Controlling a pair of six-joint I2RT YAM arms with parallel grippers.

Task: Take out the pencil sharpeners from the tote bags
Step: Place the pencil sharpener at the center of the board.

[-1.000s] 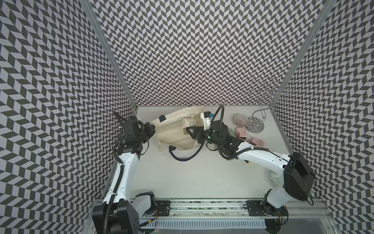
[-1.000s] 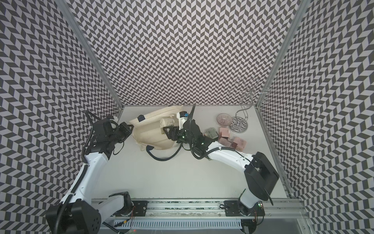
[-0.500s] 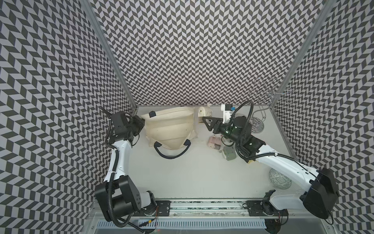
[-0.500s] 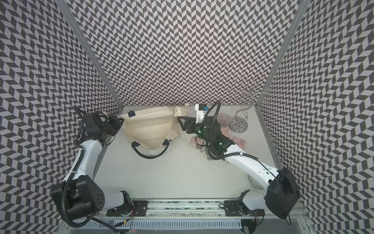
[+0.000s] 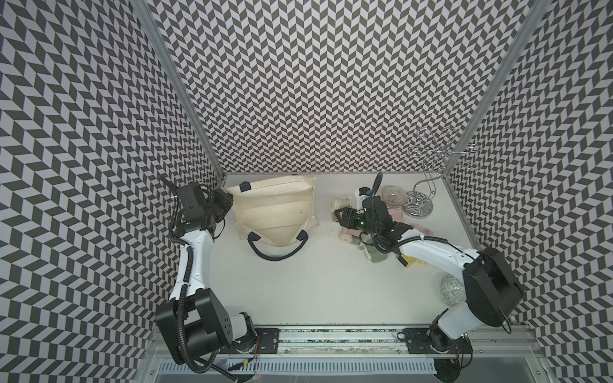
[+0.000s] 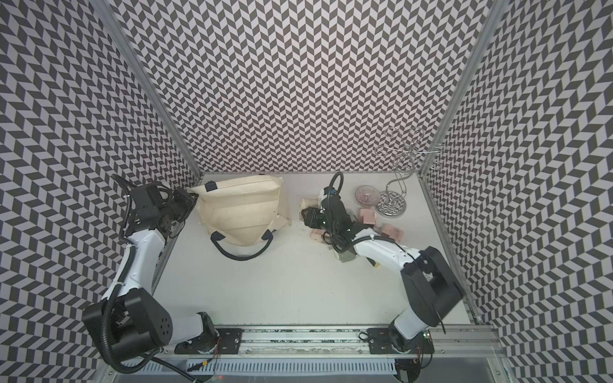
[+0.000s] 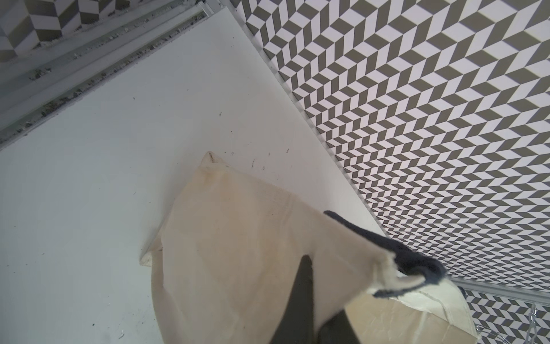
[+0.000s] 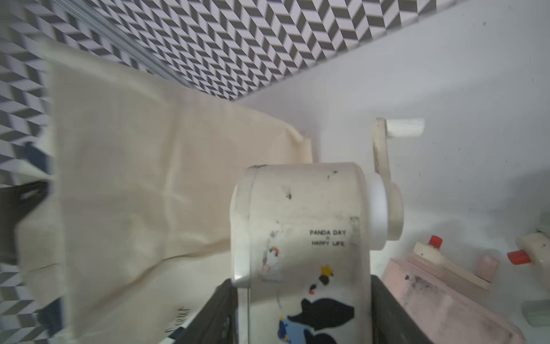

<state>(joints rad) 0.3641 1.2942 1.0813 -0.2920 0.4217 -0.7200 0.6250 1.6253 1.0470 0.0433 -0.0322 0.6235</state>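
Note:
The robot's right gripper will lower the cream pencil sharpener next onto the bare tabletop below, outward of the pink sharpener (image 5: 348, 232), and let go of it there, because that spot is free.
The cream tote bag (image 5: 272, 212) (image 6: 242, 212) lies at the back left, its navy handle (image 5: 277, 255) looping toward the front. My left gripper (image 5: 225, 203) (image 7: 306, 268) is shut on the bag's edge at its left corner. My right gripper (image 5: 340, 216) (image 8: 300, 286) is to the right of the bag, shut on a cream pencil sharpener (image 5: 341, 203) (image 8: 300, 226) with a panda picture and a crank. On the table in front of it and to its right lie a pink sharpener (image 5: 348, 232) (image 8: 440, 300), a green one (image 5: 376, 255) and more pink ones (image 6: 366, 215) (image 6: 393, 232).
A pink glass bowl (image 5: 394, 195) and a chrome wire stand (image 5: 419, 205) stand at the back right. A patterned round object (image 5: 451, 293) sits by the right arm's base. Chevron walls close in the left, back and right sides.
My right gripper has come away from the bag's mouth and moved right with the cream sharpener. My left gripper has pulled the bag left, toward the wall.

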